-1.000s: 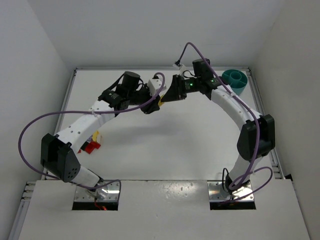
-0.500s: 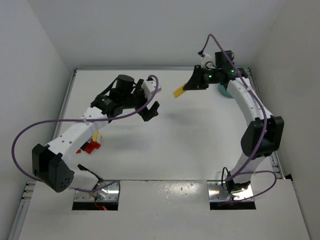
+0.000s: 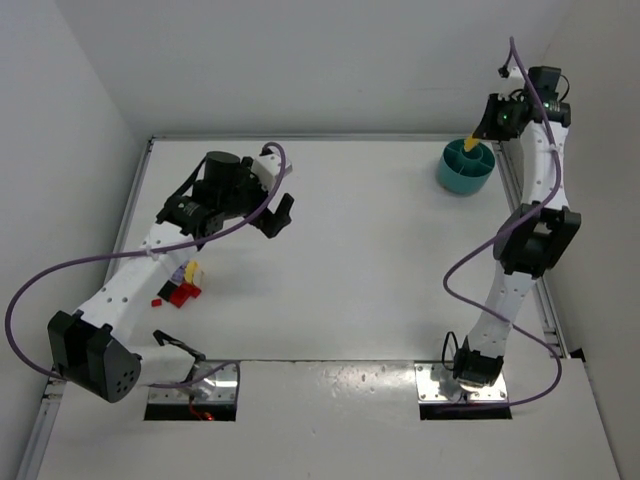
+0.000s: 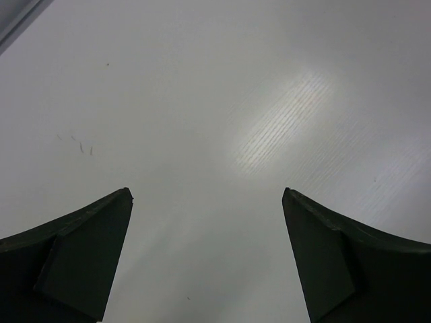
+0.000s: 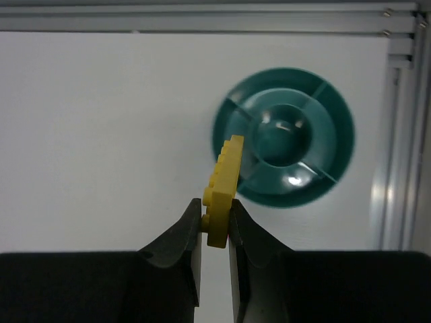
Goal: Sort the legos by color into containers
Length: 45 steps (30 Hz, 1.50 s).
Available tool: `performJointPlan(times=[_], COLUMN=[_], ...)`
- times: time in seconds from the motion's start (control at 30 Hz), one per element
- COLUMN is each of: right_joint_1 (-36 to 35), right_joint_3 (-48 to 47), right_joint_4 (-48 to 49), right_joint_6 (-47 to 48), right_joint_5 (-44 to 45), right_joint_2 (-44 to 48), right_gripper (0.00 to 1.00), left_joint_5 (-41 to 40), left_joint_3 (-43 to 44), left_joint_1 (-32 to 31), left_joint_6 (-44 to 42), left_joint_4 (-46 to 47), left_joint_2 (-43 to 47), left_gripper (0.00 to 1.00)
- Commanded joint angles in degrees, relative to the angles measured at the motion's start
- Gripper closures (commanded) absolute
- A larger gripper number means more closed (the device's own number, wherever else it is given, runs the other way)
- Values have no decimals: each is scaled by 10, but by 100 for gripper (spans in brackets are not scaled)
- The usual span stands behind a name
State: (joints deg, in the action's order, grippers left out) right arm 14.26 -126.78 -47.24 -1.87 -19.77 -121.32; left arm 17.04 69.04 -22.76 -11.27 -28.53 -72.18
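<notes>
My right gripper will next bring down the yellow lego and move it over the round middle cup of the teal dish.
My right gripper is shut on a long yellow lego and holds it high above the table, over the near-left rim of the round teal dish. In the top view the yellow lego shows above the dish at the back right. The dish has wedge compartments and looks empty. My left gripper is open and empty over bare table. Red, yellow and pale purple legos lie in a small cluster at the left.
A raised metal rail runs along the table's back edge, and another runs down the right side close to the dish. White walls enclose the table on the left, the back and the right.
My right arm has swung right with the yellow lego, from mid-table to above the dish. My left arm has drawn back to the left, its gripper open.
</notes>
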Motion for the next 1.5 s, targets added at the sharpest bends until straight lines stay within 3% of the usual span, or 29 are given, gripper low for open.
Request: performJointPlan(times=[0.0,0.23,0.83,0.9,1.0,1.03,1.1,1.27,1.47], right_joint_1=[-1,-1,-1,-1,4,4,4,4,-8], right_joint_3=[-78,-85,-101,-101,-101,-101,-101,-101,-36], right_joint_4=[-24,18,29,29,29,29,29,17,-3], right_joint_6=[39,32,16,16,11,11,11,6,18], right_joint_5=[88,128,128,128,128,121,115,95,24], right_joint_2=[-43,-67,-120,-120,-120,-120,-120,-86,-10], right_gripper=[100,100,99,90,62,62,52,48,48], left_joint_5=[-9,-17,-17,-17,-22,-22,-38,-38,-43], left_joint_3=[-2,3,9,9,-2,-8,-14,-31,-103], left_joint_1=[6,24,34,34,40,45,52,105,168], left_joint_6=[13,20,43,43,49,49,54,65,-7], left_joint_4=[-7,-7,-7,-7,-7,-7,-7,-7,-43], left_joint_2=[16,22,5,5,11,11,16,35,100], left_gripper=[0,0,0,0,0,0,0,0,2])
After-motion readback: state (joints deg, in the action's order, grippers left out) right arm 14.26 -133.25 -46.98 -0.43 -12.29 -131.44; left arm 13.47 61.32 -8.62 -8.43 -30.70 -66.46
